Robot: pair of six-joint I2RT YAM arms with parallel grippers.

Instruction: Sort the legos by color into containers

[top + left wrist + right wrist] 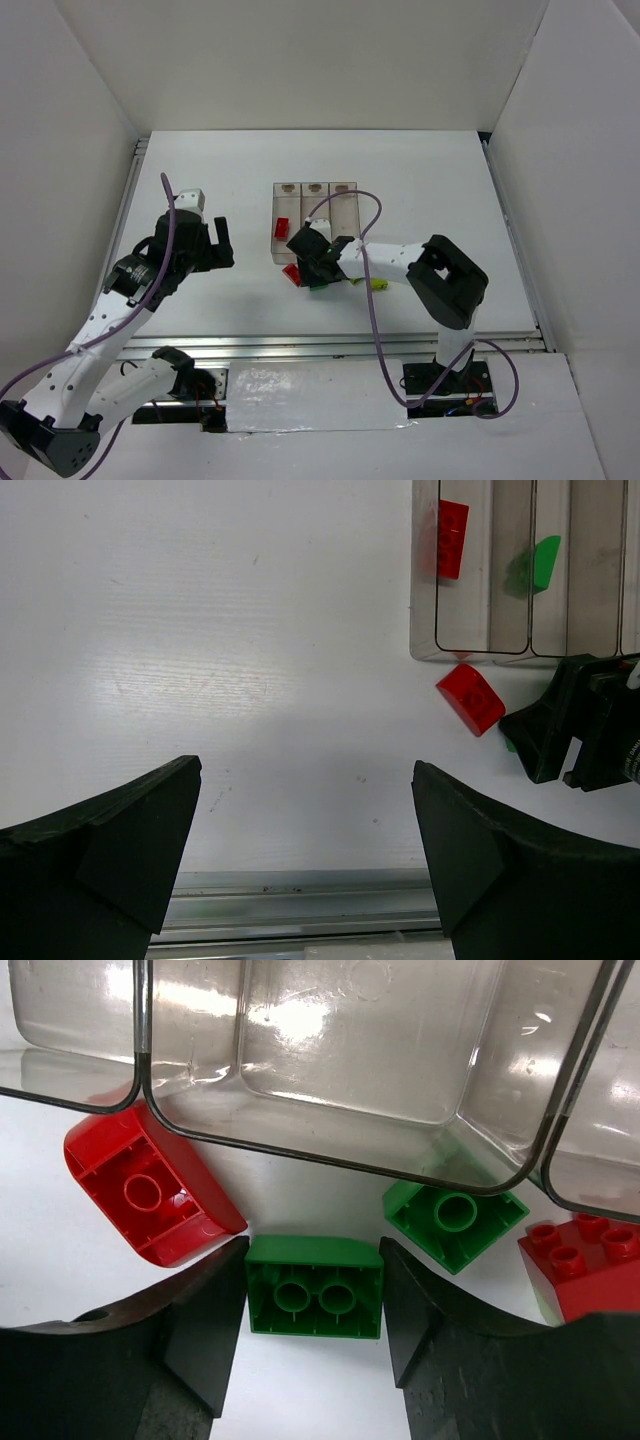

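Note:
This green lego should go outward over the near rim of the middle bin (311,203) (350,1045) next, so my right gripper should rise, carry it there and release it. That bin already holds a green lego.
The clear containers (315,200) stand mid-table; the left bin holds a red lego (282,227). My right gripper (318,272) is at their near end, its jaws closed against both sides of a green lego (315,1287) lying studs-down on the table. Beside it lie a rounded red lego (150,1185), a second green lego (455,1218) and a studded red lego (580,1260). A yellow-green lego (379,284) lies under the right arm. My left gripper (215,245) is open and empty, left of the bins. The left wrist view shows a green lego (540,565) in the middle bin.
The containers' near rim (340,1150) sits just beyond my right fingers. A metal rail (300,910) runs along the table's near edge below my left gripper (305,820). White walls enclose the table on three sides.

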